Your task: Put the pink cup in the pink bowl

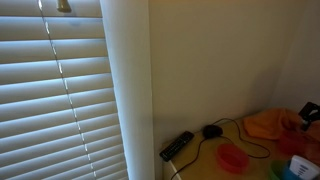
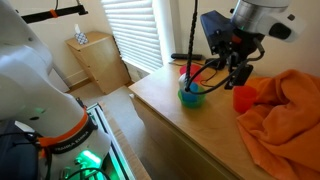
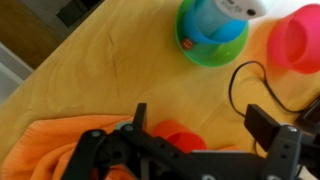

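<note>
My open gripper's fingers are still above the pink cup. I should lower the gripper next toward the orange cloth (image 3: 60,145), onto the pink cup's rim on the cloth side.
The pink cup (image 3: 177,134), reddish-pink, stands on the wooden table beside an orange cloth (image 3: 60,145). It also shows in an exterior view (image 2: 244,97). The pink bowl (image 3: 298,38) sits at the top right of the wrist view and is empty; it also shows in an exterior view (image 1: 232,157). My gripper (image 3: 200,125) is open and hovers just above the cup, one finger on each side and neither touching it. In an exterior view the gripper (image 2: 232,75) hangs over the table next to the cup.
A blue cup sits inside a green bowl (image 3: 212,35) next to the pink bowl. A black cable (image 3: 245,85) loops across the table. A remote (image 1: 177,145) and a mouse (image 1: 212,131) lie near the wall. The table edge (image 2: 160,110) drops off at the front.
</note>
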Tool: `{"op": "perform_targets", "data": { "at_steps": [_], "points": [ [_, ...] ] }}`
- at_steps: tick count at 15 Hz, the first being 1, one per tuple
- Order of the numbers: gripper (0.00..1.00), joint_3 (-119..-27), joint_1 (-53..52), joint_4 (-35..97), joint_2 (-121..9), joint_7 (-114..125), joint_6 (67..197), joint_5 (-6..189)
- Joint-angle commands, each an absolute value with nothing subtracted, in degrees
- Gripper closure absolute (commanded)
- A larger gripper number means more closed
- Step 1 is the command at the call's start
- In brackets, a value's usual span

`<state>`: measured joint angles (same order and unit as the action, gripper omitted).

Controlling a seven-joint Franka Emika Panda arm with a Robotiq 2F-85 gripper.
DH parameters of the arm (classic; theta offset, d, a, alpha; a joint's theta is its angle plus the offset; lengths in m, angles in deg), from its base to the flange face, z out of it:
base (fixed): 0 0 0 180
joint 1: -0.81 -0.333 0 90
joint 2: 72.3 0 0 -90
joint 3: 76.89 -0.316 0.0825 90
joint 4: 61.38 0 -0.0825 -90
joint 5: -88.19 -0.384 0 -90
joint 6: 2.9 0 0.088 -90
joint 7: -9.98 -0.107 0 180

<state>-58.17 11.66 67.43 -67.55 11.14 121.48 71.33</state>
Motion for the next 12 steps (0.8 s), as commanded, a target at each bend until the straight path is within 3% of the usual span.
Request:
{"op": "perform_targets", "data": {
  "at_steps": [1,7,12],
  "points": [
    [0.00,-58.34,13.97,67.00,-64.19,1.07,126.46,77.56],
    [0.00,-58.92,15.09,66.77,-58.64,-3.80,140.78,77.75],
    [0.00,-61.23,14.50,66.53,-56.41,-2.72,143.18,76.95]
  ]
}}
